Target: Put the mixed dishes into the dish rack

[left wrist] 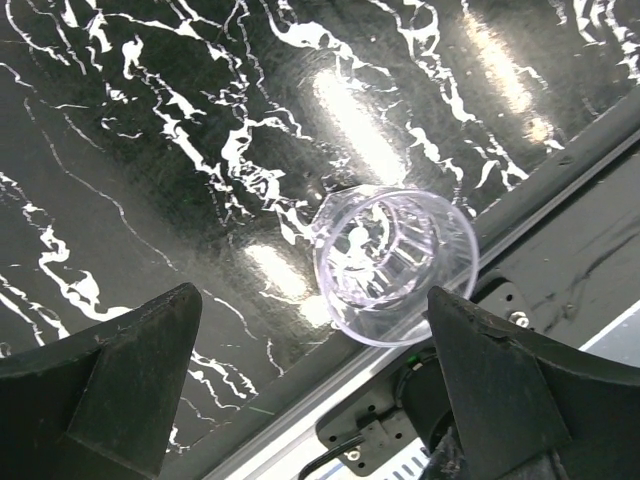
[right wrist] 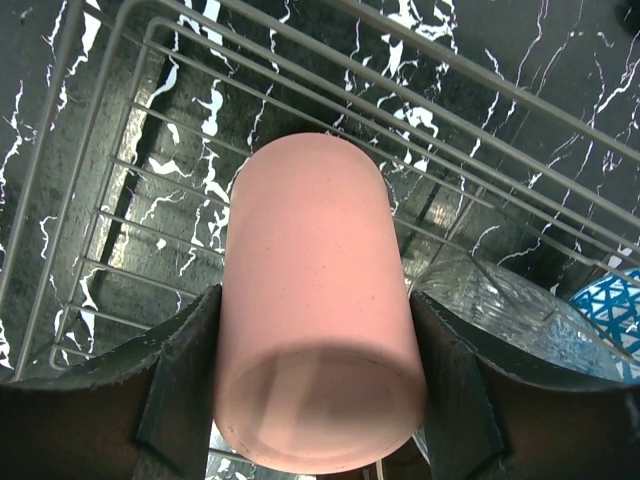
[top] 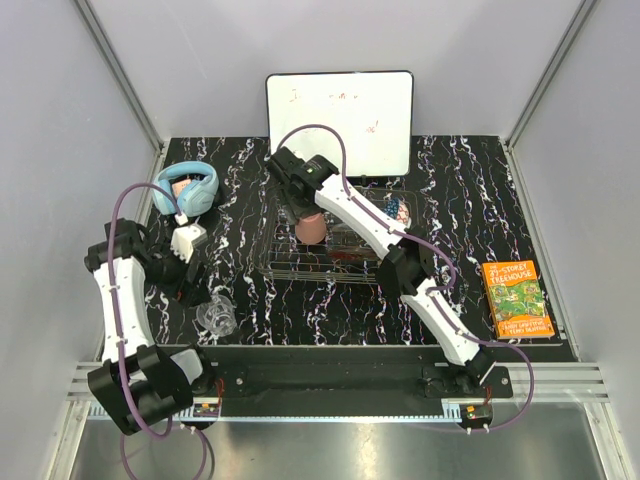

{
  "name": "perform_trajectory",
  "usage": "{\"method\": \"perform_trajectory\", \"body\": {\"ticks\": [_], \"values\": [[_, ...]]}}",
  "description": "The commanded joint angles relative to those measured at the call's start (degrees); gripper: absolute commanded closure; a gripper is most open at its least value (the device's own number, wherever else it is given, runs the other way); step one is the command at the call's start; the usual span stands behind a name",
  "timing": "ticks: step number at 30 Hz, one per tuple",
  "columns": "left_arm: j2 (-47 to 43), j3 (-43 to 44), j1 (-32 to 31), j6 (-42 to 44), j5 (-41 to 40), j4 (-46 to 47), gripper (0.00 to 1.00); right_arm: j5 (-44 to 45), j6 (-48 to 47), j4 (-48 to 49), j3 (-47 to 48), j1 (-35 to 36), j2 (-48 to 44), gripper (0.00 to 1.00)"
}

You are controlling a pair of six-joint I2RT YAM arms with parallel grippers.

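My left gripper is open and should move down with its fingers on both sides of the nearest rim edge [left wrist: 321, 280] of the clear glass mug. The mug's opening faces up and has room for one fingertip.
My right gripper [right wrist: 313, 305] is shut on the pink cup [right wrist: 315, 300], one finger against each of its sides. It holds the cup inside the dish rack [right wrist: 130, 150], base toward the camera. From above, the pink cup [top: 311, 231] hangs in the left part of the dish rack [top: 285, 268] under my right gripper [top: 303, 207]. The clear glass mug [left wrist: 395, 262] stands on the black mat near the front edge, just ahead of my open left gripper [left wrist: 310, 385] and close to its right finger. In the overhead view the clear glass mug [top: 217, 317] sits right in front of my left gripper [top: 196, 283].
A blue patterned bowl [right wrist: 612, 310] and a clear glass dish [right wrist: 505, 305] lie in the rack, to the right of the cup. Light-blue headphones [top: 187, 187] lie at the back left. A whiteboard [top: 340, 112] leans behind the rack. An orange book [top: 517, 298] lies at the right.
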Motion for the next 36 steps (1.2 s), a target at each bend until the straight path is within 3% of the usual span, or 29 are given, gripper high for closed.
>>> {"method": "perform_trajectory", "body": {"ticks": [1,3,4,8,10,18,28,29,32,36], "values": [[-0.7,-1.1,0.3,2.0,-2.2,3.1,0.01,-1.4,-0.8,0.4,1.0,0.5,2.6,0.95],[-1.0,-2.2,0.3,2.4,-2.8,4.0,0.01,-1.6,-1.0,1.0,0.9,0.5,2.6,0.80],[-1.1,-2.7,0.4,2.4,-3.3,4.4,0.01,-1.8,-1.1,1.2,0.8,0.5,2.6,0.60],[-1.5,-5.2,0.3,3.3,-4.7,5.9,0.02,-1.6,-1.5,1.8,0.5,0.5,1.9,0.17],[-2.0,-6.2,0.3,3.8,-5.7,6.6,0.02,-1.5,-1.6,2.2,-0.1,0.6,1.0,0.01],[-1.9,-8.5,0.4,4.4,-7.2,9.0,0.03,-1.2,-1.8,2.9,-1.2,0.6,-3.1,0.01],[-1.4,-11.4,0.3,4.5,-7.6,12.2,0.09,1.4,-1.1,2.8,-5.1,2.8,-14.7,0.00],[-1.3,-11.4,0.3,4.2,-7.3,12.3,0.11,1.8,-0.9,2.9,-5.6,3.4,-15.5,0.00],[0.2,-11.4,0.2,3.9,-5.8,13.0,0.31,3.3,-0.9,2.7,-7.9,4.5,-18.9,0.00],[3.9,-11.1,0.3,2.9,-4.4,13.4,0.62,4.3,-0.3,2.6,-10.9,6.7,-23.4,0.00]]}}
